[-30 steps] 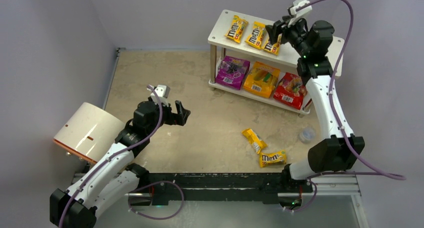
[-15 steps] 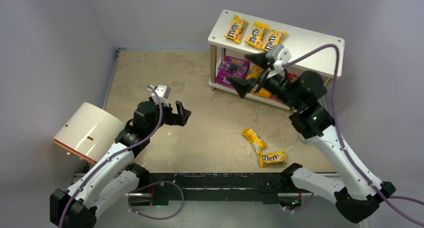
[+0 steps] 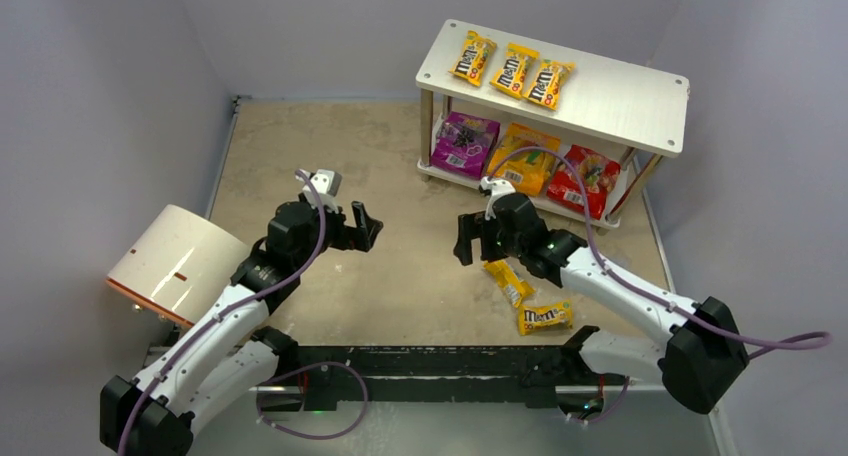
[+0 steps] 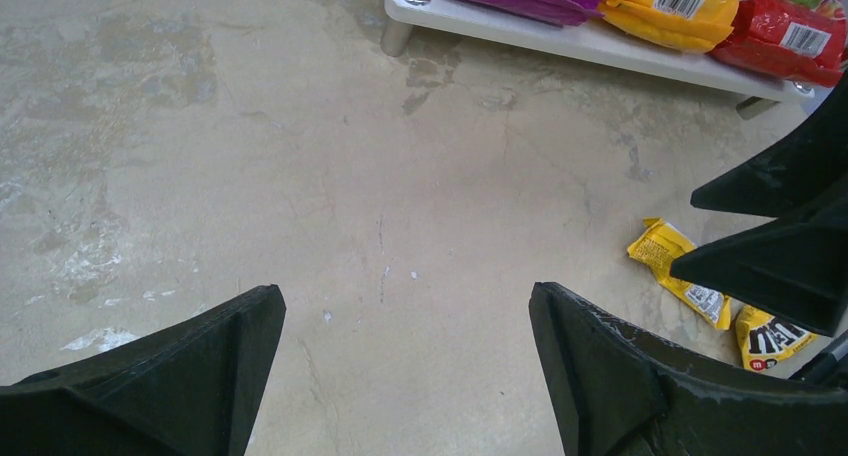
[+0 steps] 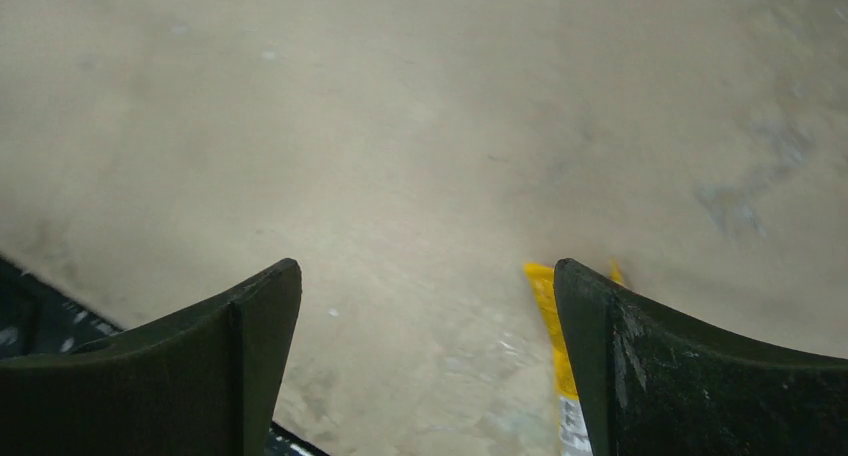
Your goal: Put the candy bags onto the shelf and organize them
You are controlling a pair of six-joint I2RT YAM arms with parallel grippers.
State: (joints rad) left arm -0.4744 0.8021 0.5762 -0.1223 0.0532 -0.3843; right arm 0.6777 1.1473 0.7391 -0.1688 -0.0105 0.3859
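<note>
The upper loose packet's far end [image 3: 498, 270] [image 5: 548, 294] lies below my right gripper and to its right in the top view, so I will lower it that way and close.
The shelf [image 3: 620, 101] stands at the far right. Three yellow M&M's packets [image 3: 511, 68] lie in a row on its top board. The purple pouch [image 3: 463, 144], orange pouch [image 3: 525, 158] and red pouch [image 3: 583, 181] sit on the lower board. Two yellow packets lie on the table, one [image 3: 508, 281] above the other [image 3: 544, 317]. My right gripper [image 3: 466, 244] is open and empty, low over the table just left of the upper loose packet [image 5: 548, 316]. My left gripper [image 3: 366, 228] is open and empty over bare table at mid-left.
A white-and-tan cylinder [image 3: 175, 264] lies at the table's left edge. In the left wrist view the shelf's lower board [image 4: 600, 44] and both loose packets [image 4: 675, 276] show, with the right gripper's fingers [image 4: 790, 226] at the right edge.
My right arm swung from the shelf's top board down to the table beside the loose packets, jaws open and empty. The third packet stays on the top board. The left arm has not moved.
</note>
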